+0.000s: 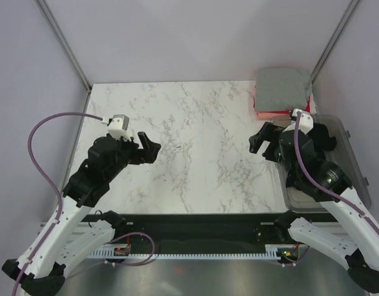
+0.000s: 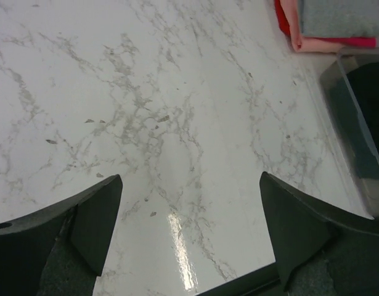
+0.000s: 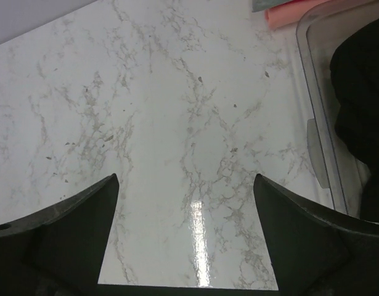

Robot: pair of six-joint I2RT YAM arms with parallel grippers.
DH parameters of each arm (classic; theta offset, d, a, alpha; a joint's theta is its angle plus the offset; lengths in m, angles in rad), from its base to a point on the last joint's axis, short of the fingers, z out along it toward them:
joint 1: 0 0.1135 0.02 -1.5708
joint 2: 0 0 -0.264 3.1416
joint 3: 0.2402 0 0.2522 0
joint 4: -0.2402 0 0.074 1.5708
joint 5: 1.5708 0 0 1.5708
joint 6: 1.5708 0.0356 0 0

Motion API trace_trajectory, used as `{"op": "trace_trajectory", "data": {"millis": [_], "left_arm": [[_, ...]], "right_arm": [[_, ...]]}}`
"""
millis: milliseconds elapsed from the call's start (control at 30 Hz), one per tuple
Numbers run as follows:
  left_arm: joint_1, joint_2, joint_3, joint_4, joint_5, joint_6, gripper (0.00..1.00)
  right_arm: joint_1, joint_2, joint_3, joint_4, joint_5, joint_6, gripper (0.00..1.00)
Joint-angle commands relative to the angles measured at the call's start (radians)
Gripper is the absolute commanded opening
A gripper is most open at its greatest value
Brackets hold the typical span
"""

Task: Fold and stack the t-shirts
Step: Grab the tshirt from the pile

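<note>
The black t-shirt's lower edge (image 3: 357,148) is below my right gripper, right in the top view, so it should cross the bin's rim and lower there next.
A heather grey folded t-shirt (image 1: 281,86) lies on a red-pink folded t-shirt (image 1: 267,113) at the table's far right corner. The stack also shows in the left wrist view, grey (image 2: 340,15) on pink (image 2: 328,43). A black t-shirt (image 3: 362,92) lies bunched inside the clear plastic bin (image 3: 311,74) at the right; it also shows in the left wrist view (image 2: 371,92). My left gripper (image 1: 153,150) is open and empty above the bare marble (image 2: 190,179). My right gripper (image 1: 258,140) is open and empty (image 3: 185,179), just left of the bin.
The clear bin (image 1: 349,132) stands along the table's right edge, partly under my right arm. The marble tabletop (image 1: 195,135) spans the middle. Grey walls close in the left, back and right.
</note>
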Motion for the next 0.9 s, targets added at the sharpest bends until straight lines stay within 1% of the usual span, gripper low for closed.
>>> {"op": "trace_trajectory", "data": {"millis": [0,33,67,100,133,200,233,267,300,333,367,400,467,567,600,700,800,867], "left_arm": [[0.002,-0.099,-0.059,0.088,0.2,0.062,1.0],[0.002,-0.128,-0.085,0.158,0.247,0.1,1.0],[0.002,-0.165,-0.113,0.184,0.282,0.104,1.0],[0.002,-0.196,-0.179,0.207,0.3,0.095,1.0],[0.002,-0.24,-0.205,0.22,0.294,0.07,1.0],[0.002,-0.248,-0.227,0.177,0.297,0.081,1.0],[0.002,-0.216,-0.221,0.15,0.28,0.091,1.0],[0.002,-0.19,-0.207,0.07,0.26,0.09,1.0],[0.002,-0.157,-0.18,0.044,0.216,0.091,1.0],[0.002,-0.112,-0.167,0.021,0.208,0.096,1.0],[0.002,-0.095,-0.156,0.007,0.211,0.099,0.99],[0.002,-0.084,-0.149,-0.002,0.22,0.099,0.96],[0.002,-0.084,-0.153,-0.005,0.22,0.101,0.94],[0.002,-0.109,-0.159,-0.006,0.195,0.099,0.94],[0.0,-0.13,-0.165,-0.006,0.185,0.096,0.94],[0.0,-0.153,-0.175,-0.007,0.174,0.099,0.94],[0.0,-0.155,-0.178,-0.01,0.172,0.096,0.94],[-0.001,-0.152,-0.176,-0.013,0.169,0.096,0.94]], "right_arm": [[-0.004,0.014,0.005,-0.055,0.142,-0.025,0.98],[-0.03,0.028,0.011,-0.054,0.145,-0.036,0.98],[-0.054,0.039,0.018,-0.054,0.141,-0.045,0.98],[-0.093,0.054,0.041,-0.059,0.124,-0.057,0.98],[-0.213,0.097,0.051,-0.062,0.034,-0.101,0.98],[-0.368,0.158,0.057,-0.059,-0.095,-0.158,0.98],[-0.532,0.228,0.049,-0.059,-0.205,-0.201,0.98],[-0.617,0.264,0.037,-0.043,-0.282,-0.217,0.98],[-0.71,0.298,0.004,-0.03,-0.359,-0.229,0.98],[-0.859,0.354,-0.015,-0.016,-0.452,-0.241,0.98],[-0.893,0.378,-0.03,0.009,-0.45,-0.232,0.98],[-0.907,0.398,-0.044,0.02,-0.426,-0.226,0.98],[-0.934,0.442,-0.067,0.065,-0.389,-0.192,0.98],[-0.954,0.502,-0.122,0.154,-0.405,-0.175,0.98],[-0.954,0.551,-0.133,0.164,-0.399,-0.175,0.98],[-0.955,0.611,-0.171,0.21,-0.413,-0.165,0.98],[-0.955,0.648,-0.221,0.268,-0.435,-0.149,0.93],[-0.954,0.656,-0.238,0.305,-0.447,-0.146,0.81]]}}
